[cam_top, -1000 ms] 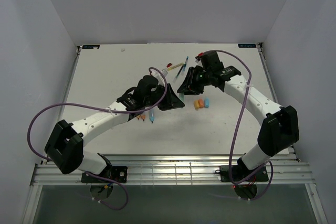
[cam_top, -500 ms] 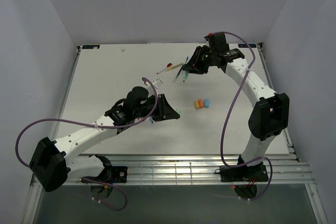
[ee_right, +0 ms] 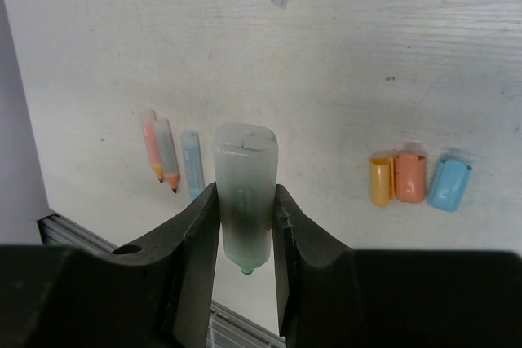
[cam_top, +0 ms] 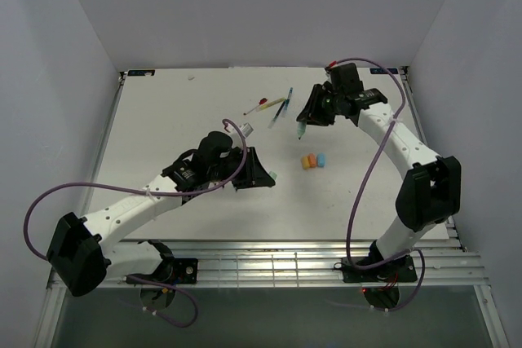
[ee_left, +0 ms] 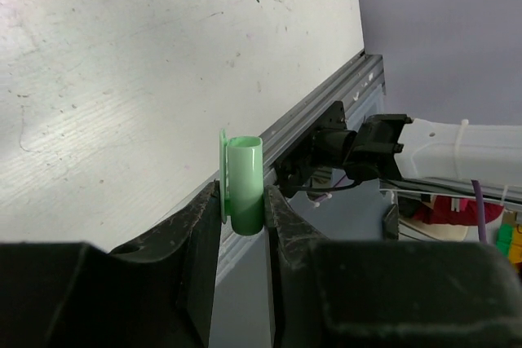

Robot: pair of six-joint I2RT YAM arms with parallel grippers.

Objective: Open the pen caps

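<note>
Loose caps lie together on the tabletop. So my left gripper next lowers toward the right in the top view to release the pale green cap there beside the yellow-orange [ee_right: 380, 181] one.
My left gripper [ee_left: 243, 216] is shut on a pale green pen cap [ee_left: 244, 183], which stands upright between the pads, off its pen. From above, that gripper [cam_top: 263, 174] hovers over the table's middle with the cap [cam_top: 273, 175] at its tip. My right gripper [ee_right: 245, 201] is shut on the thick translucent pen barrel [ee_right: 245, 160], bare green tip pointing down. In the top view it [cam_top: 307, 120] holds the barrel [cam_top: 300, 130] at the back right. Loose yellow-orange [ee_right: 380, 181], salmon [ee_right: 409, 177] and blue [ee_right: 449, 184] caps lie together on the table.
Two uncapped orange pens [ee_right: 161, 151] and a blue one [ee_right: 191, 164] lie side by side near the front. Thin stick pens [cam_top: 279, 106] lie at the back centre, one with a red end [cam_top: 261, 103]. Orange [cam_top: 307, 162] and blue [cam_top: 320, 158] caps lie between the arms.
A second ago both grippers met over the table's middle. They have pulled apart: the right carried the barrel back and right, the left drew back with the cap.
</note>
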